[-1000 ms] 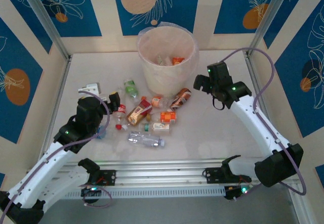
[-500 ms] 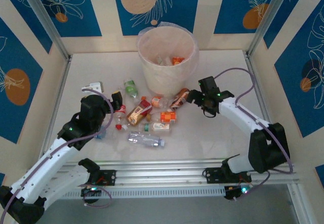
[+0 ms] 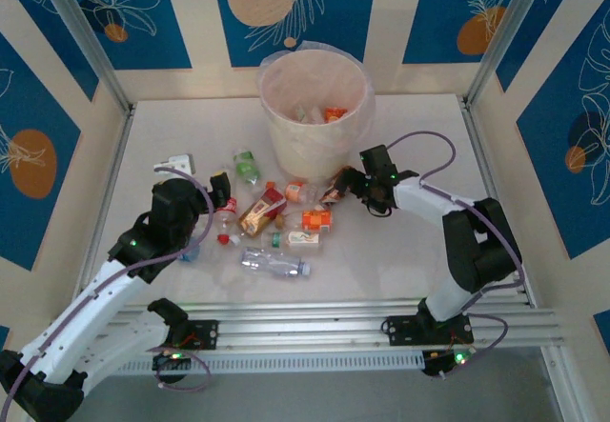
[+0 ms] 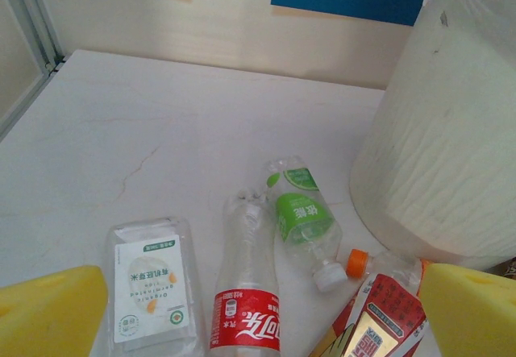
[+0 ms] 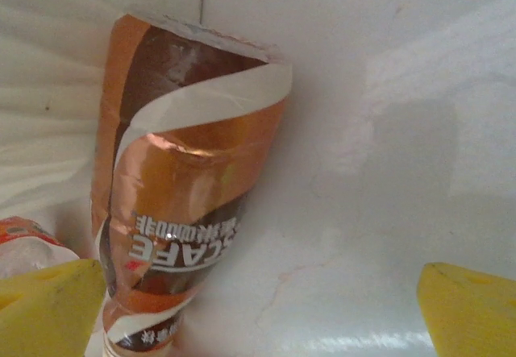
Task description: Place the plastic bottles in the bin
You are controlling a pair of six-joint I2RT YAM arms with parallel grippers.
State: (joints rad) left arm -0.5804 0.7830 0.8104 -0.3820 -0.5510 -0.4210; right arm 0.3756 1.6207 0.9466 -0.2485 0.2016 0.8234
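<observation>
The right gripper shifts toward the bin's foot next, over the wide base end (image 3: pixel 339 180) (image 5: pixel 197 115) of the bronze coffee bottle, since it lies by one finger rather than midway.
The cream-white bin (image 3: pixel 315 117) stands at the back centre, with a few bottles (image 3: pixel 333 113) inside. Several plastic bottles lie in front of it. My left gripper (image 3: pixel 217 193) is open well above the table, with the red-label bottle (image 4: pixel 246 317) far below its yellow pads (image 4: pixel 48 313). Beyond that bottle lies a green-label bottle (image 4: pixel 300 216), and beside the red-label one a flat white-label pack (image 4: pixel 149 288). My right gripper (image 3: pixel 355 186) is open and low at the bronze coffee bottle (image 5: pixel 185 196), which lies against the bin's foot near its left pad (image 5: pixel 48 309). Bare table sits between the right gripper's (image 5: pixel 258 317) pads.
More bottles lie in a heap mid-table: a red-and-gold one (image 3: pixel 261 212), an orange one (image 3: pixel 315 219), a clear one (image 3: pixel 274 264). Metal frame posts (image 3: pixel 81 36) and patterned walls close in the table. A rail (image 3: pixel 381 312) runs along the near edge.
My right arm has swung in from the right and come down to the bronze bottle beside the bin. The left arm has barely moved.
</observation>
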